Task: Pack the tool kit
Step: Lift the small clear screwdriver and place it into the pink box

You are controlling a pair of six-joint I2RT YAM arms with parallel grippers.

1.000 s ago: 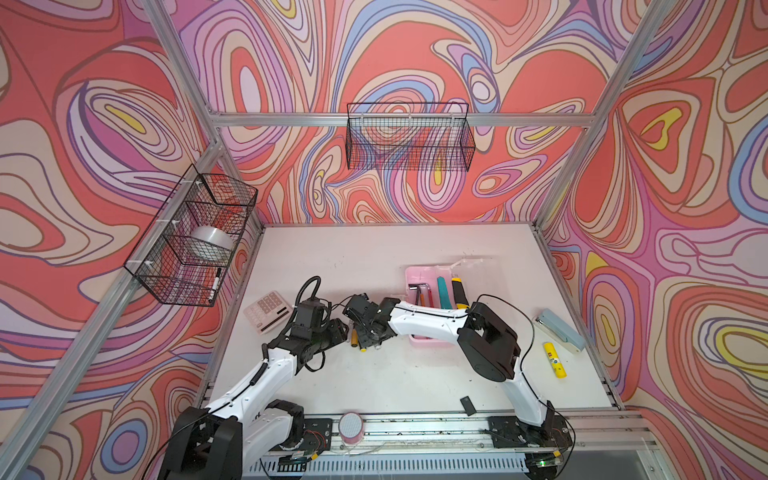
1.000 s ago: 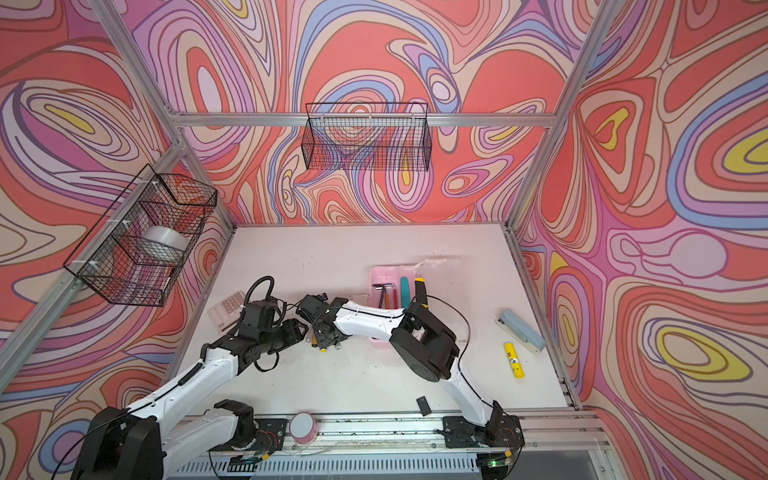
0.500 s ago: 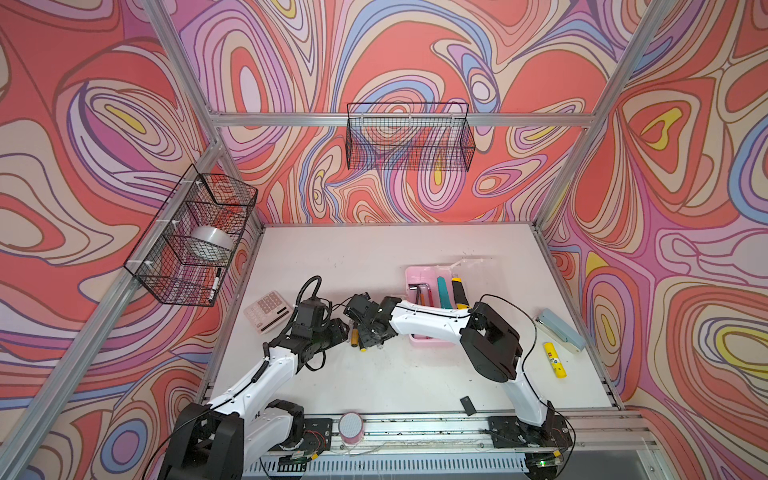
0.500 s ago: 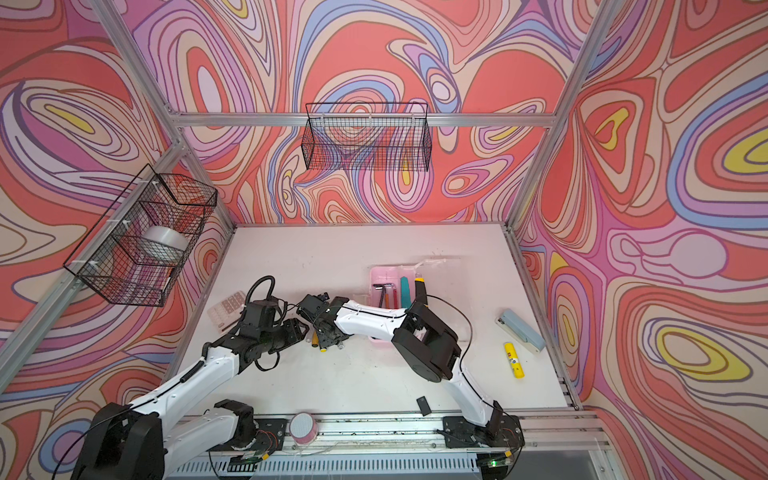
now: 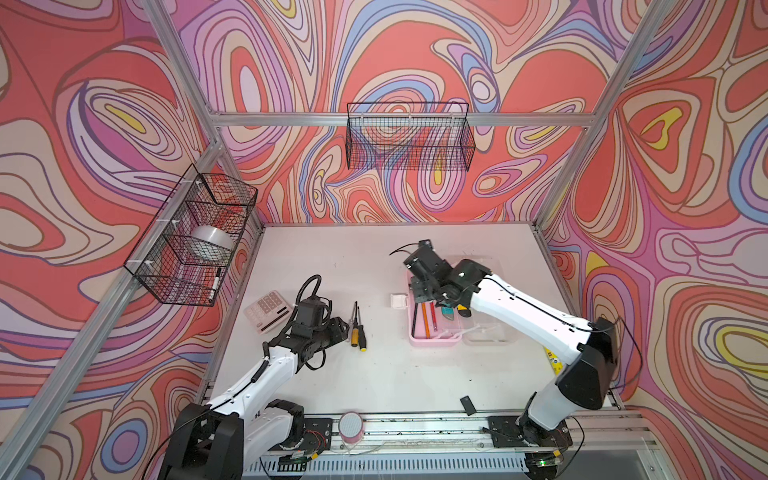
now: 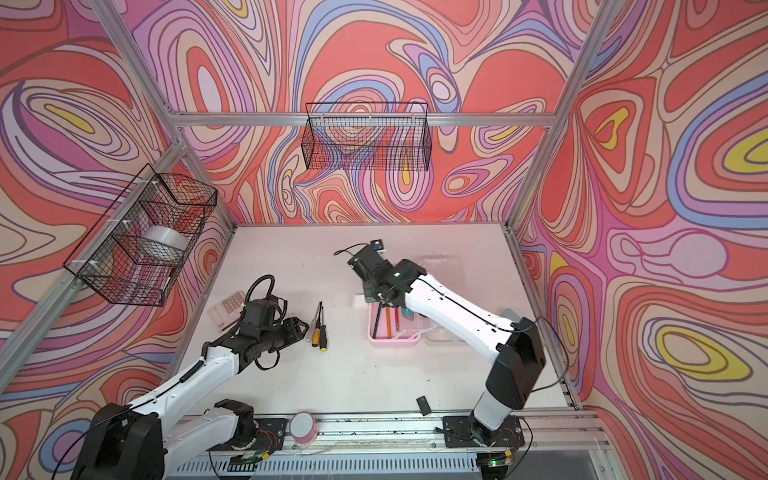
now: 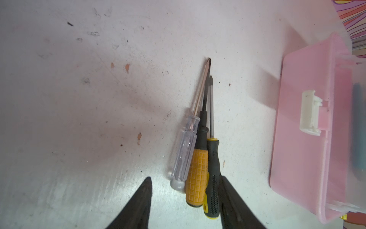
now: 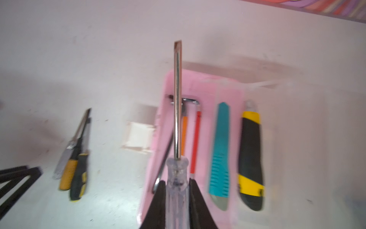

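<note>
The robot will move its right gripper past the teal and yellow-black knives, lower it into the open clear lid (image 5: 489,329) (image 8: 307,168) and let go of the screwdriver, because that lid is empty.
The pink box (image 5: 434,343) (image 6: 392,341) lies open in both top views. In the right wrist view it holds a small hammer (image 8: 164,158), two pencils (image 8: 195,142), a teal knife (image 8: 219,150) and a yellow-black knife (image 8: 250,158). My right gripper (image 8: 176,182) (image 5: 424,286) is shut on a clear-handled screwdriver (image 8: 177,99) above the box. Three screwdrivers (image 7: 197,176) (image 5: 357,328) lie side by side on the table. My left gripper (image 7: 185,178) (image 6: 301,328) is open, with their handle ends between its fingers. One finger (image 7: 227,190) hovers near the black handle.
A calculator (image 5: 268,309) lies left of my left arm. The box's white latch (image 5: 398,300) sticks out toward the screwdrivers. A small black piece (image 5: 467,405) and a round pink-rimmed thing (image 5: 350,426) sit near the front rail. Wire baskets (image 5: 409,137) hang on the walls.
My right gripper has swung from beside the left gripper over to the pink box, carrying the clear-handled screwdriver. The left arm has not moved.
</note>
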